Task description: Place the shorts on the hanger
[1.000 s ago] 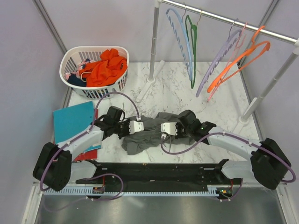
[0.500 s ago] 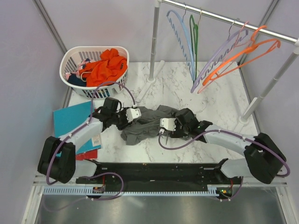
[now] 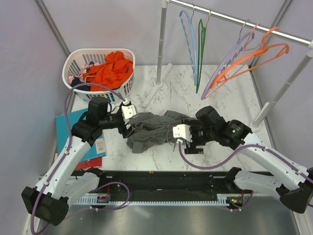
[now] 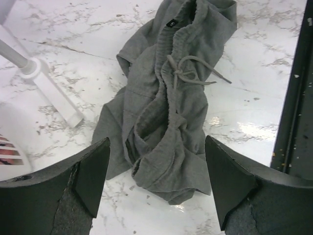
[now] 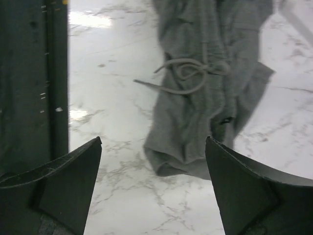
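I need to move my right gripper up and outward from the shorts (image 3: pixel 152 130) next, tilting it toward the bar to close on the light-blue hanger's near arm (image 3: pixel 193 46), because that hanger is empty.
The dark grey shorts (image 3: pixel 152 130) lie crumpled on the marble table between my two grippers. Their drawstring (image 4: pixel 188 73) is loose on top. My left gripper (image 3: pixel 131 126) hovers over the left end of the shorts (image 4: pixel 166 107), open and holding nothing (image 4: pixel 157 147). My right gripper (image 3: pixel 188 143) hangs above the right end of the shorts (image 5: pixel 205 98), open as well (image 5: pixel 154 144), with bare marble between its fingers. The light-blue hanger (image 3: pixel 191 44) hangs on the rail at the back, apart from both grippers.
A green hanger (image 3: pixel 200 54), a lavender hanger (image 3: pixel 227 58) and an orange hanger (image 3: pixel 254 55) share the rail. A white basket (image 3: pixel 70 73) of orange clothes stands back left. A blue book (image 3: pixel 73 128) lies at the left. A rack foot (image 4: pixel 49 88) is near the shorts.
Both grippers have opened, let go of the shorts and lifted away from them. The shorts now rest on the table. The hangers have swung on the rail.
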You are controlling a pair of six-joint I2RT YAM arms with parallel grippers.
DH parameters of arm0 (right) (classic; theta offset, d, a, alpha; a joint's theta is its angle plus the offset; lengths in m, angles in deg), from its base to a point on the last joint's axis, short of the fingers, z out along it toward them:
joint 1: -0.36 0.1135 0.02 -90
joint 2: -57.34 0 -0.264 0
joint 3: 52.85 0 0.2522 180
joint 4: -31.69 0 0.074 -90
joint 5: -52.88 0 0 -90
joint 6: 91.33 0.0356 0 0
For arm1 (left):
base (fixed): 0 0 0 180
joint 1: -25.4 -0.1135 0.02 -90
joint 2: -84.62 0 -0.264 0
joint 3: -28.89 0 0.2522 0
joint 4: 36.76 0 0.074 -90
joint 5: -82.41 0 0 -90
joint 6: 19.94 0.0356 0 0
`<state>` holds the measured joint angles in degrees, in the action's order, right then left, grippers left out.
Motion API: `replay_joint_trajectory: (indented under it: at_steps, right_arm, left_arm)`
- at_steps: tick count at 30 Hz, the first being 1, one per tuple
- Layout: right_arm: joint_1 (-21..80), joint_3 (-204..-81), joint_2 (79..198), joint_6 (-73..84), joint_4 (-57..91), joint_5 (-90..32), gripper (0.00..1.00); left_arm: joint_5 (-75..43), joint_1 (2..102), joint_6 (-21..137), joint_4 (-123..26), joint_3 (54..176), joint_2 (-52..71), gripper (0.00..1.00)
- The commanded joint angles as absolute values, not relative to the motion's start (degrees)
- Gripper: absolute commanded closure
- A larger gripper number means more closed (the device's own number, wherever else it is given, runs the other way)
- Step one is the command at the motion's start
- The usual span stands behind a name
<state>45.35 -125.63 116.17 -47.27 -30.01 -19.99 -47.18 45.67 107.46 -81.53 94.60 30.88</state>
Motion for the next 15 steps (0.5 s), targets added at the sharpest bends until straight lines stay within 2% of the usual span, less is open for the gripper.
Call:
replay_joint_trajectory:
  at_steps: [1,5,6,8,11,14,15]
  right_arm:
    - [50.1,-127.1,117.0,-46.9,-40.0,-11.5,0.07]
    - [56.0,-134.7,118.4,-38.0,-33.6,-15.0,0.07]
    - [56.5,-139.9,119.3,-35.0,-30.5,-16.1,0.08]
    - [56.6,-145.1,121.8,-24.9,-26.2,-22.1,0.11]
    - [56.6,-156.6,124.2,-15.8,-18.9,-31.4,0.12]
    - [56.6,-162.7,126.6,-8.8,-14.8,-38.7,0.16]
    - [56.6,-166.2,127.3,-7.2,-14.1,-45.6,0.18]
  left_arm:
    - [-51.3,45.6,101.5,-83.9,96.3,30.6,0.16]
    - [-50.9,45.6,97.0,-83.0,96.3,32.6,0.15]
    - [-50.9,45.7,95.8,-82.3,96.2,33.7,0.15]
    - [-50.7,45.6,92.2,-81.1,96.0,35.0,0.15]
    - [-49.6,45.6,88.4,-78.2,96.3,36.8,0.15]
    - [-46.0,45.6,85.0,-72.7,96.8,39.2,0.14]
    - [-44.3,45.6,84.5,-71.6,97.8,39.5,0.14]
